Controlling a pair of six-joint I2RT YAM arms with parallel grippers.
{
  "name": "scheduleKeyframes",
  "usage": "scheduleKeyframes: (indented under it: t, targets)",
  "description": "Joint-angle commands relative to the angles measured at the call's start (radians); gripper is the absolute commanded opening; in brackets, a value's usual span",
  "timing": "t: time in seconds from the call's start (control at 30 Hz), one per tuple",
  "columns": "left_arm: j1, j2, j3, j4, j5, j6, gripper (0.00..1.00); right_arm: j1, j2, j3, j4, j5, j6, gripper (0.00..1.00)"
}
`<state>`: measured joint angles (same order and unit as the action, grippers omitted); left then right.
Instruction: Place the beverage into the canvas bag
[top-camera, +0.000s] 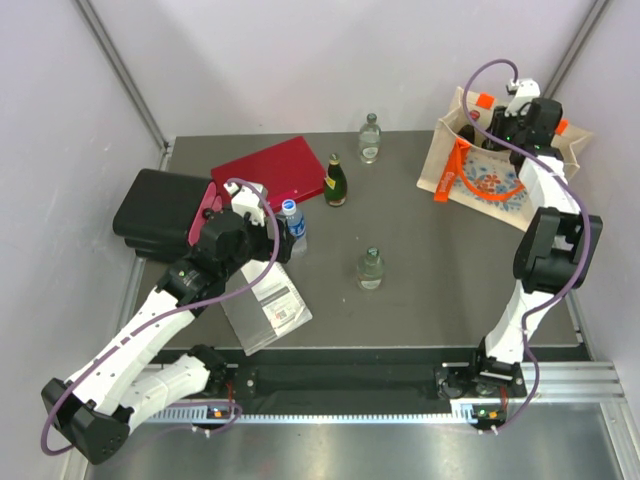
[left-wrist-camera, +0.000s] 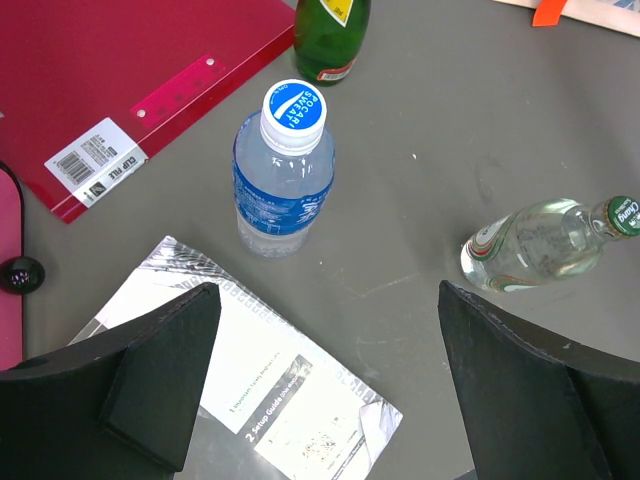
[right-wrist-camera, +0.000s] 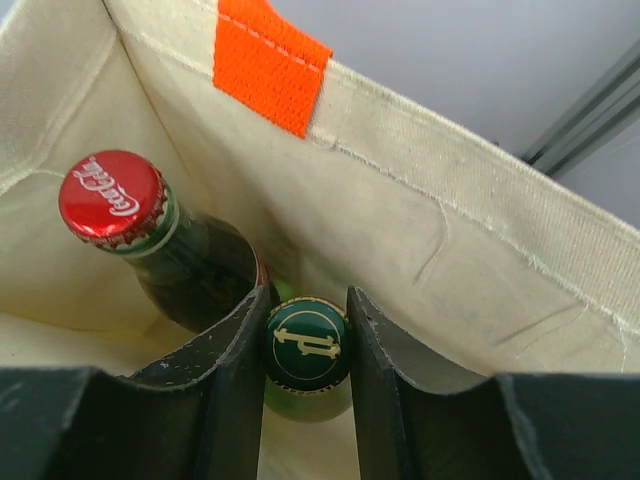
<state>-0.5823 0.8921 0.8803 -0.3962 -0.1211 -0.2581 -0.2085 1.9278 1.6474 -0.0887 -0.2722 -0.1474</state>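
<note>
My right gripper should next move the green-capped bottle down deeper into the canvas bag, next to the red-capped cola bottle.
The canvas bag (top-camera: 470, 175) stands at the back right of the table, beige with orange handles and a floral print. My right gripper (top-camera: 507, 122) reaches down into it. In the right wrist view my right gripper (right-wrist-camera: 307, 350) is shut on the neck of a green-capped bottle (right-wrist-camera: 307, 343), which is inside the canvas bag (right-wrist-camera: 450, 230). A red-capped cola bottle (right-wrist-camera: 112, 198) stands next to it in the bag. My left gripper (top-camera: 275, 235) is open and empty, just short of a blue-labelled water bottle (top-camera: 291, 222). In the left wrist view the left gripper (left-wrist-camera: 325, 300) is near the water bottle (left-wrist-camera: 285, 170).
A dark green bottle (top-camera: 335, 182) stands by a red folder (top-camera: 270, 172). Clear glass bottles stand at the table's middle (top-camera: 370, 268) and back (top-camera: 370, 138). A black case (top-camera: 155, 210) lies at the left. A white booklet (top-camera: 265, 305) lies under my left arm.
</note>
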Motion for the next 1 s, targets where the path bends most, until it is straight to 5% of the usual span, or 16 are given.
scheduleKeyframes:
  t: [0.0, 0.73, 0.97]
  targets:
    - [-0.002, -0.016, -0.004, 0.045, -0.011, 0.016, 0.94, -0.014, -0.018, 0.037, 0.265, -0.053, 0.016, 0.00]
    - [-0.002, -0.007, -0.004, 0.045, -0.012, 0.019, 0.94, -0.011, 0.080, 0.038, 0.175, -0.055, 0.020, 0.01]
    - [-0.002, -0.005, -0.001, 0.042, -0.026, 0.020, 0.94, -0.012, 0.102, 0.054, 0.147, -0.001, 0.046, 0.14]
